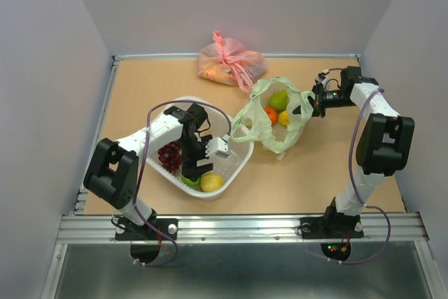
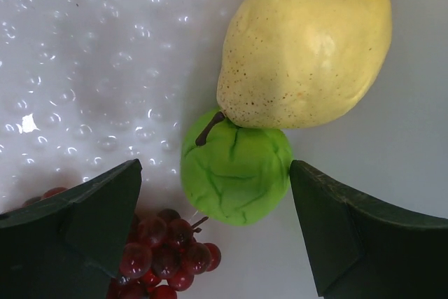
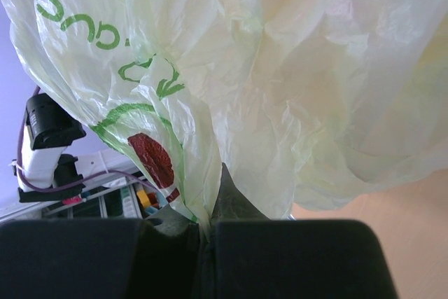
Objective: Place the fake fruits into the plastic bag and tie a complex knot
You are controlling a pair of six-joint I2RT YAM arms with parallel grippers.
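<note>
My left gripper should next go down with its open fingers around the sides of the green round fruit, which the pear (image 2: pixel 304 40) leaves free, and close, because the fruit is below, between the fingers.
My left gripper (image 1: pixel 193 166) hangs open inside the white basket (image 1: pixel 241 162), just above the fake fruits. In the left wrist view its fingers straddle a green round fruit (image 2: pixel 234 173) without touching it. A yellow pear (image 2: pixel 304 40) lies against that fruit and a dark red grape bunch (image 2: pixel 164 257) lies beside it. The pale green plastic bag (image 1: pixel 280 134) stands open to the right, holding a green fruit (image 1: pixel 278 99), an orange (image 1: pixel 271 113) and a yellow one (image 1: pixel 284 118). My right gripper (image 1: pixel 318 100) is shut on the bag's rim (image 3: pixel 203 194). The pink bag's knot is in view.
A tied pink bag (image 1: pixel 231 63) lies at the back of the table, behind the green bag. The basket sits at the left front, close to the left arm's base. Grey walls close in the table on three sides.
</note>
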